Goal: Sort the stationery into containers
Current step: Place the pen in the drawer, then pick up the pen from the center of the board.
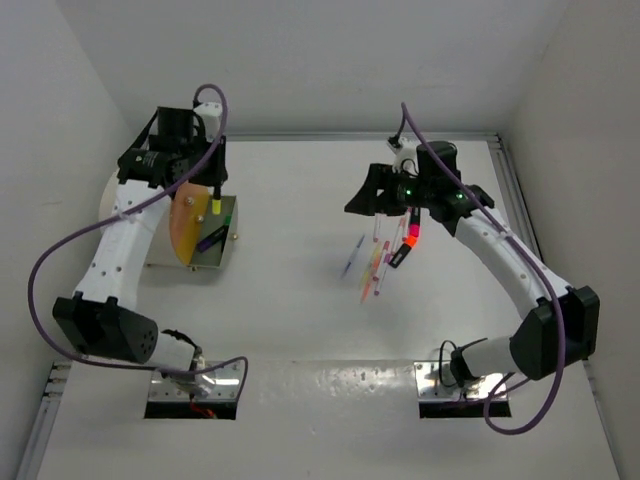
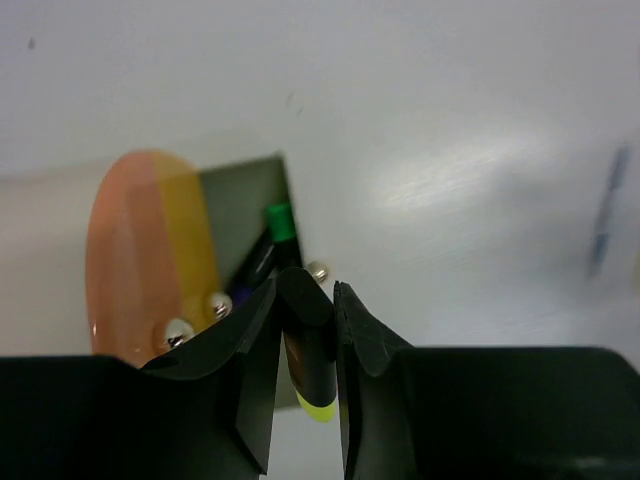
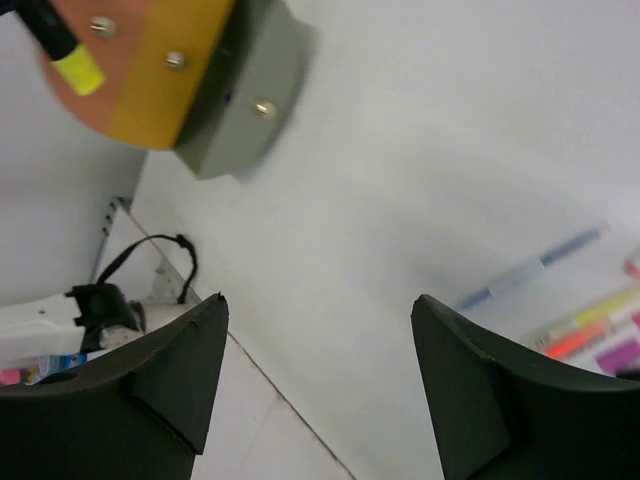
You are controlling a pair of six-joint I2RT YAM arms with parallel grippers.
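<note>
The black highlighter moves back toward the yellow bin's side in my left gripper next. It then comes down from high above the greenish bin (image 1: 214, 235) holding the green-capped one.
My left gripper (image 1: 213, 192) is shut on a black highlighter with a yellow cap (image 1: 215, 204), cap down, above the drawers. In the left wrist view the highlighter (image 2: 308, 345) sits between my fingertips, over the greenish open drawer of a cabinet (image 2: 240, 205), which lies next to the shut yellow drawer (image 2: 190, 235) and the shut orange drawer (image 2: 125, 250). A green-capped highlighter (image 2: 277, 222) lies in the greenish drawer. My right gripper (image 1: 372, 195) is open and empty above the table, just behind the loose stationery: a blue pen (image 1: 351, 258), thin pink and yellow pens (image 1: 376, 265) and a pink-capped highlighter (image 1: 412, 236).
The white cabinet (image 1: 110, 200) stands at the left wall with its orange drawer (image 1: 182, 225). In the right wrist view the drawers (image 3: 250, 90) are at the top left and the blue pen (image 3: 540, 265) at the right. Metal base plates (image 1: 195, 385) sit at the near edge.
</note>
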